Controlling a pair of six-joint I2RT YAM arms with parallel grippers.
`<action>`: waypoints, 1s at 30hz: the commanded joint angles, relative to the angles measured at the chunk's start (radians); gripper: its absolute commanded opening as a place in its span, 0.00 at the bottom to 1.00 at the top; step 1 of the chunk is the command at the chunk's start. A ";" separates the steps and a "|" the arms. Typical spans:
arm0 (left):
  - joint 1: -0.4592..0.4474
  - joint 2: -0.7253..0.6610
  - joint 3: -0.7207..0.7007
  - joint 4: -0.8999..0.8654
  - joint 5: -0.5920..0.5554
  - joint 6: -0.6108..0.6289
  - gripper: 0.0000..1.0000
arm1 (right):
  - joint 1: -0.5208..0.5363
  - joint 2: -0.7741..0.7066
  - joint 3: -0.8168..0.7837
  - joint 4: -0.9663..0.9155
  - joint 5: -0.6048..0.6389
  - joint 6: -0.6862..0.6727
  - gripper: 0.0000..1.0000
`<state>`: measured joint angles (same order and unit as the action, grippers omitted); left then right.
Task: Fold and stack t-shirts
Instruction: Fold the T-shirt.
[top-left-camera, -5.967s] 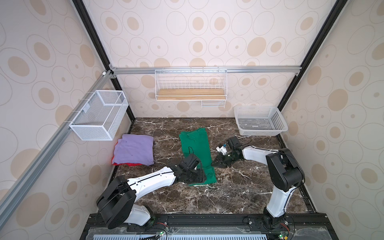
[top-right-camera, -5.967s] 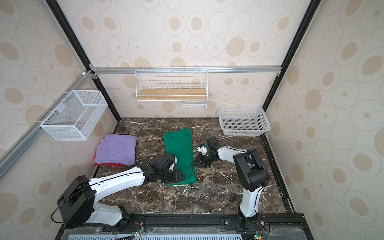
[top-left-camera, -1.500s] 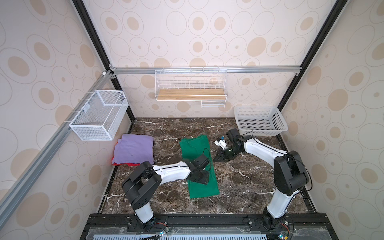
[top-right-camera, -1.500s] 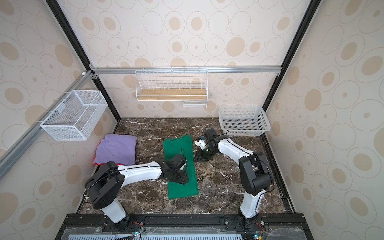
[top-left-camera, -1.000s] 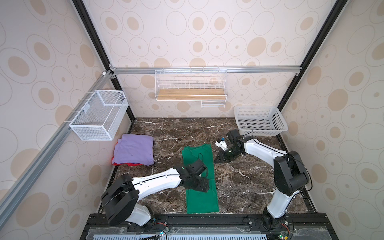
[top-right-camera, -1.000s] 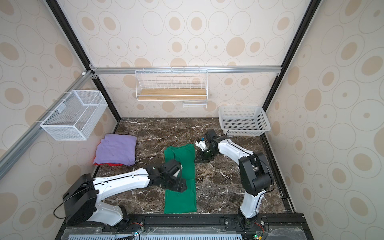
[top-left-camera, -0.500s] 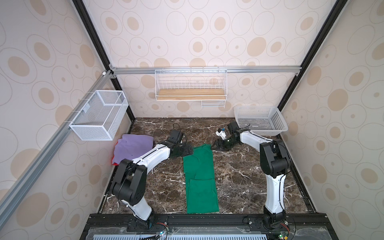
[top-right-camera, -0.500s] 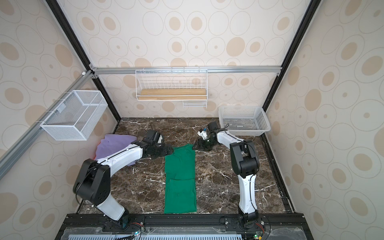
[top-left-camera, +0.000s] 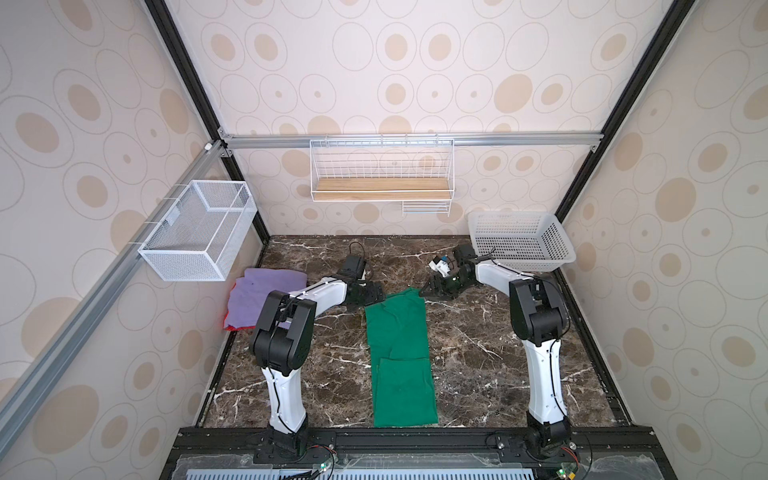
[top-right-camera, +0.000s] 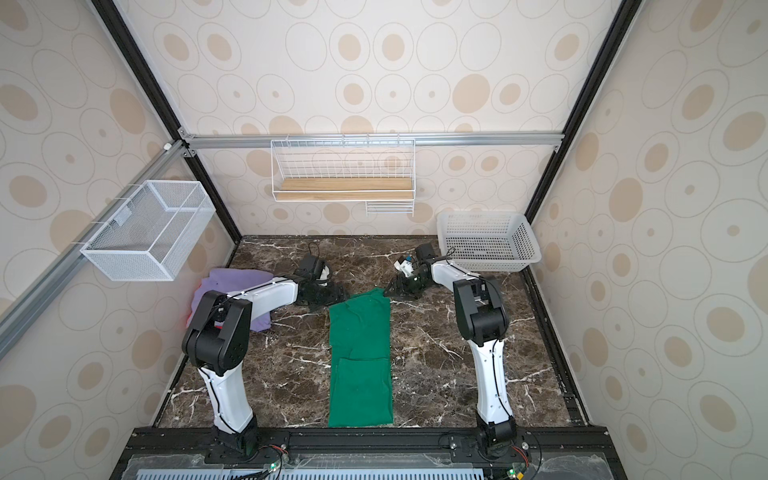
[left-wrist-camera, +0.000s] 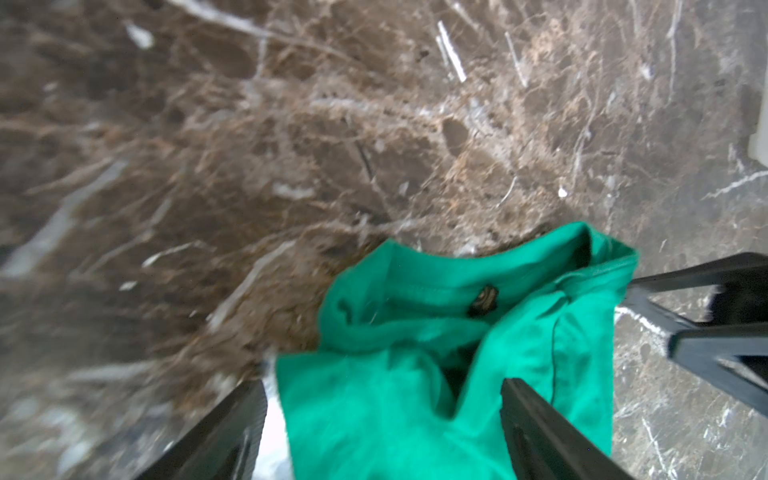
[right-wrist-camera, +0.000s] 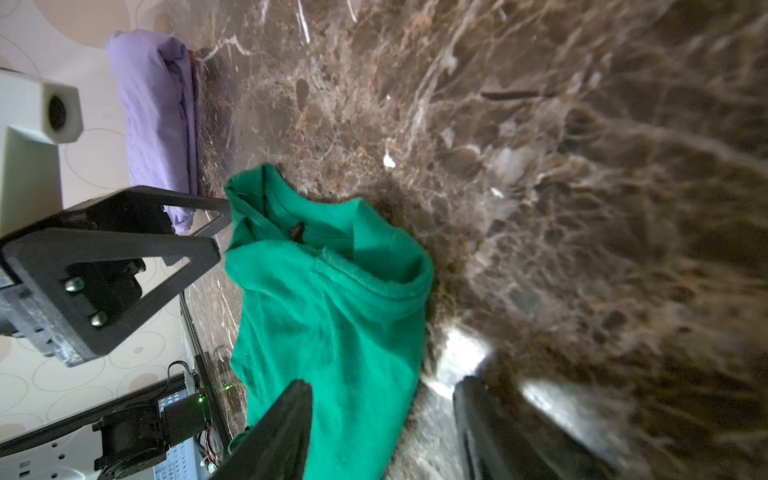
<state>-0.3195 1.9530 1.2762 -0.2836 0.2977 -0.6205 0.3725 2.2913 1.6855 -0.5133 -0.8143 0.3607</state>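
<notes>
Loose green cloth is just beyond the tips of my left gripper's open fingers. Next I need to move my left gripper gently toward my right gripper, onto the collar end's nearest corner (top-left-camera: 373, 307) (left-wrist-camera: 344, 352), and close it.
The green t-shirt (top-left-camera: 399, 345) (top-right-camera: 360, 345) lies flat as a long narrow strip down the middle of the marble table, with its collar end far from me. My left gripper (top-left-camera: 376, 293) (left-wrist-camera: 382, 399) sits low at the strip's far left corner. It is open wide, and green cloth (left-wrist-camera: 415, 316) lies loose just beyond its fingertips. At the far right corner my right gripper (top-left-camera: 429, 289) (right-wrist-camera: 382, 403) is open over the cloth's edge (right-wrist-camera: 332, 311). A folded purple t-shirt (top-left-camera: 257, 299) (right-wrist-camera: 158, 108) rests on a red one (top-left-camera: 227, 325) by the left wall.
A white perforated basket (top-left-camera: 519, 243) stands at the table's far right corner, just behind the right arm. On the left wall hangs a wire mesh bin (top-left-camera: 195, 232), and a wire shelf with a wooden board (top-left-camera: 380, 180) hangs on the back wall.
Within the last second the left arm swung from the shirt's middle to its far left corner, and the right gripper's jaws parted. The green shirt now lies stretched toward the near edge.
</notes>
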 joint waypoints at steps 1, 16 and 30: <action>0.009 0.058 0.046 0.016 0.047 0.014 0.90 | -0.002 0.042 0.014 -0.025 -0.009 0.001 0.59; 0.010 0.135 0.058 0.065 0.149 -0.006 0.02 | 0.042 0.145 0.143 -0.088 -0.101 -0.008 0.00; 0.027 -0.070 -0.077 0.197 0.176 -0.061 0.00 | 0.105 -0.175 0.000 -0.221 0.071 -0.078 0.00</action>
<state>-0.2989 1.9820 1.2228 -0.1352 0.4561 -0.6563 0.4519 2.2391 1.7557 -0.6983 -0.7910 0.3061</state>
